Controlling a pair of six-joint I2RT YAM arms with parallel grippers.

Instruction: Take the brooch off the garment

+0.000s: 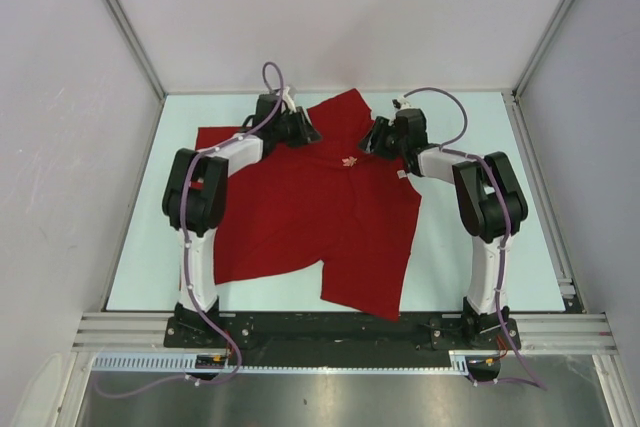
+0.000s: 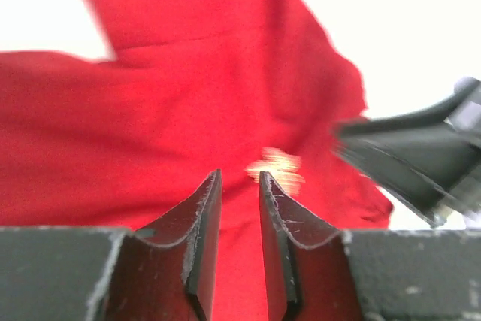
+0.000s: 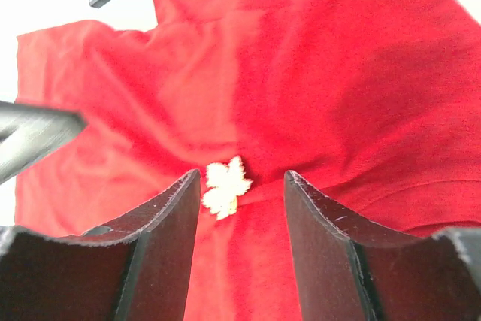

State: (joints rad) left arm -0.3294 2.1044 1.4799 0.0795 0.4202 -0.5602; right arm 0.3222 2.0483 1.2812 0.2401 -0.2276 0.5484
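Observation:
The right gripper moves down and to the left in the top view onto the brooch [image 1: 349,161] [image 3: 225,188] next, since that lies below its fingers on that side.
The garment [image 1: 300,217] is a red T-shirt spread flat on the table. The brooch [image 1: 349,161] is a small pale leaf-shaped pin on its upper chest. My left gripper [image 1: 305,132] hovers low over the shirt, just left of the brooch. In the left wrist view its jaws [image 2: 240,174] stand a narrow gap apart with nothing between them, and the blurred brooch [image 2: 276,168] lies just beyond the right fingertip. My right gripper [image 1: 368,139] is just right of the brooch. It is open [image 3: 241,174], and the brooch [image 3: 225,188] sits between its tips, close to the left finger [image 3: 176,208].
The shirt's small white tag [image 1: 401,174] shows at its right edge. Each wrist view shows the other gripper close by: the right one [image 2: 421,163] and the left one [image 3: 34,137]. Grey walls enclose the pale table [image 1: 470,247] on three sides.

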